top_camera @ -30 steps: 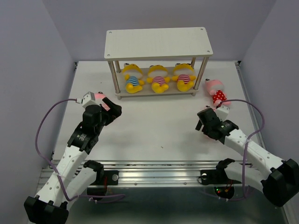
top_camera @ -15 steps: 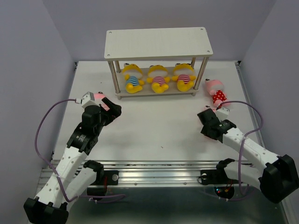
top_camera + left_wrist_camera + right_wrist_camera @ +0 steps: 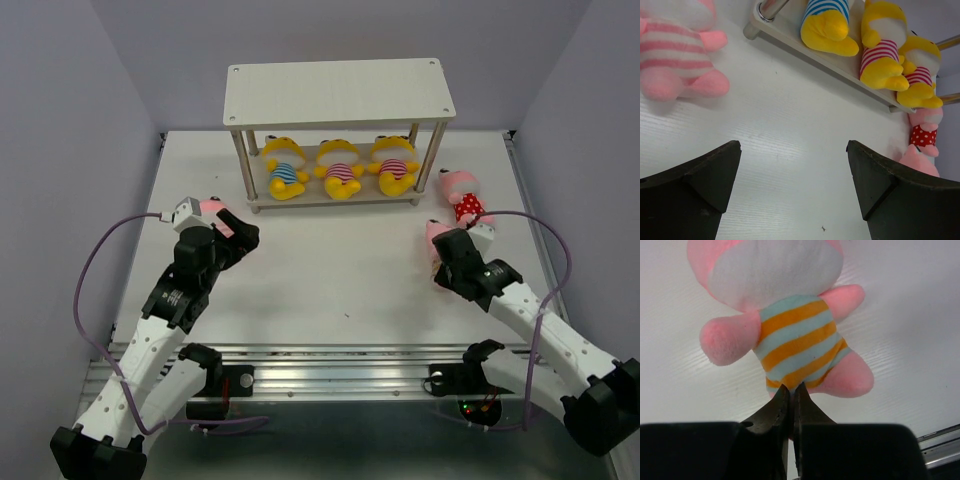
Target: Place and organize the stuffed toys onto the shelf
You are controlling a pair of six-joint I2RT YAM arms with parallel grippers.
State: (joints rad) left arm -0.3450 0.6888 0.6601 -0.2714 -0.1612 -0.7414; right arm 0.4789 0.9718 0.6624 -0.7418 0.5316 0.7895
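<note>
The robot's right gripper needs to go up and outward over the top board's end (image 3: 408,92) by the polka-dot toy and let go of its orange-and-teal toy there, since that board is bare.
The shelf (image 3: 338,90) stands at the back, with three yellow stuffed toys (image 3: 340,168) on its lower board. Right of it lies a pink toy in a red polka-dot outfit (image 3: 463,195). My right gripper (image 3: 791,387) is shut on the bottom hem of a pink toy in an orange-and-teal striped outfit (image 3: 795,335), which is held just above the table near the polka-dot one (image 3: 436,232). My left gripper (image 3: 794,145) is wide open with nothing between its fingers. It hangs over the table just beside a pink toy in a pink striped outfit (image 3: 675,55) (image 3: 212,206), left of the shelf.
The shelf's top board is bare. Purple walls close in the white table (image 3: 340,270) on the left, right and back. The left wrist view shows the lower board's edge (image 3: 840,65) with the yellow toys' feet at its rim.
My right gripper has closed from open onto the striped pink toy's outfit, and its arm has shifted slightly. The left arm has stayed still and open.
</note>
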